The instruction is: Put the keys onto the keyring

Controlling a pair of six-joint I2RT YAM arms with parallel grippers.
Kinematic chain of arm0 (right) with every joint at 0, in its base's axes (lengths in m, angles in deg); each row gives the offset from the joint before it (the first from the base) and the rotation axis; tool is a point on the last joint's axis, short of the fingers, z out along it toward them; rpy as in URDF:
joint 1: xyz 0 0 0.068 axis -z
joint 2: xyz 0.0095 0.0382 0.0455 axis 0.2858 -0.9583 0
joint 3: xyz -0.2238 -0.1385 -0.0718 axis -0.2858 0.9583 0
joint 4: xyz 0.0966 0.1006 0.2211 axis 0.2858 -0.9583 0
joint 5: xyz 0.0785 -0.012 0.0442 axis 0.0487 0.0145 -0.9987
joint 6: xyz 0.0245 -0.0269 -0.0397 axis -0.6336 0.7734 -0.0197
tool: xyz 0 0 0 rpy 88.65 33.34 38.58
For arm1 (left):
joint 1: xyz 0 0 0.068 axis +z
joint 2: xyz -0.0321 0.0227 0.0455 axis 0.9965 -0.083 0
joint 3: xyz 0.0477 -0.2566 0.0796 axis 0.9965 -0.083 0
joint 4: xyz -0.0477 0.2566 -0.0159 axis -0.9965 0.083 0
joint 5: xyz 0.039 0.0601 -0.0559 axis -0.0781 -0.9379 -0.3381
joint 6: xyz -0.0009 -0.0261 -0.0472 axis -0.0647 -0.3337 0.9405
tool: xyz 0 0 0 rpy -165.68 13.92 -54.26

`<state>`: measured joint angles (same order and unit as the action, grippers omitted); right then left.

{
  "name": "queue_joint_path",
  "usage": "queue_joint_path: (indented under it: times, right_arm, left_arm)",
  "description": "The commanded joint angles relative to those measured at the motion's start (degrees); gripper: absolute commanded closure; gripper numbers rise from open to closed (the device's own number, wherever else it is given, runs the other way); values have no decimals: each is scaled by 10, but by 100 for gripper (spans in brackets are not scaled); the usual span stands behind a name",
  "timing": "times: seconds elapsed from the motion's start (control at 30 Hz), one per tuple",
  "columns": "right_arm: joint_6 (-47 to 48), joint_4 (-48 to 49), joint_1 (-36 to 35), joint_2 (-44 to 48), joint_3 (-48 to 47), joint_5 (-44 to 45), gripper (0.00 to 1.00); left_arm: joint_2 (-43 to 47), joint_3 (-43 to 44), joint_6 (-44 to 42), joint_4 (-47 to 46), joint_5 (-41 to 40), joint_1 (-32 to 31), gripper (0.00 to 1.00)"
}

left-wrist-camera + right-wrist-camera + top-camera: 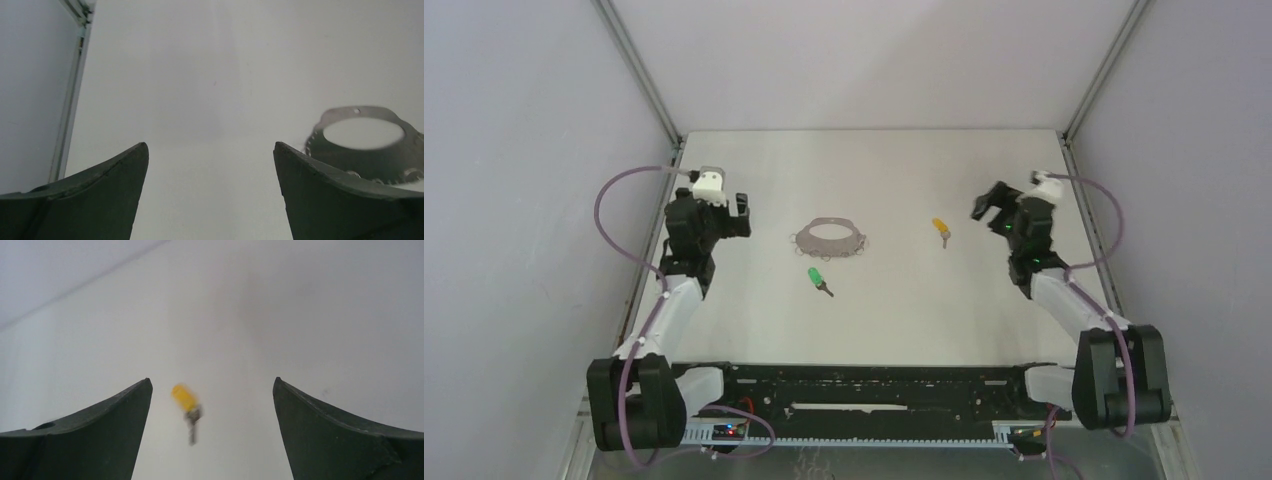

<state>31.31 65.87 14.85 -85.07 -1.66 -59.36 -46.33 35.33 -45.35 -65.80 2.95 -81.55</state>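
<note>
My right gripper will next come down onto the keyring's end facing the yellow key, which lies below it and to its left in the top view.
The grey oval keyring lies flat at the table's middle; it also shows at the right of the left wrist view, partly behind the right finger. The green-headed key lies just in front of it. The yellow-orange-headed key lies to the right; in the right wrist view it lies blurred on the table ahead, between the fingers. My left gripper is open and empty, left of the keyring. My right gripper is open and empty, right of the yellow key.
Grey walls with metal frame posts enclose the table on the left, right and back. The left wall's rail runs close beside the left gripper. A black rail crosses the near edge.
</note>
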Motion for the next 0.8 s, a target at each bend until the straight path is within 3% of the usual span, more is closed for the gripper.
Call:
queue_joint_path:
  times: [0.0, 0.1, 0.2, 0.3, 0.5, 0.77]
  right_arm:
    - [52, -95, -143, -84, -113, -57, 0]
    - [77, -154, -204, -178, -211, -105, 0]
    - [77, -182, -244, -263, -297, -131, 1]
    - [67, -209, -269, -339, -363, -136, 9]
    - [55, -209, -306, -430, -411, -136, 17]
    - [80, -210, -332, -478, -462, -137, 21]
  left_arm:
    - [30, 63, -42, 189, 94, 2, 0]
    - [28, 77, -62, 244, 132, -19, 0]
    - [20, 77, -98, 283, 100, -83, 0]
    - [16, 69, -113, 290, 72, -130, 0]
    - [-18, 87, -114, 299, 66, -151, 0]
    - [-63, 106, -116, 295, 50, -152, 4]
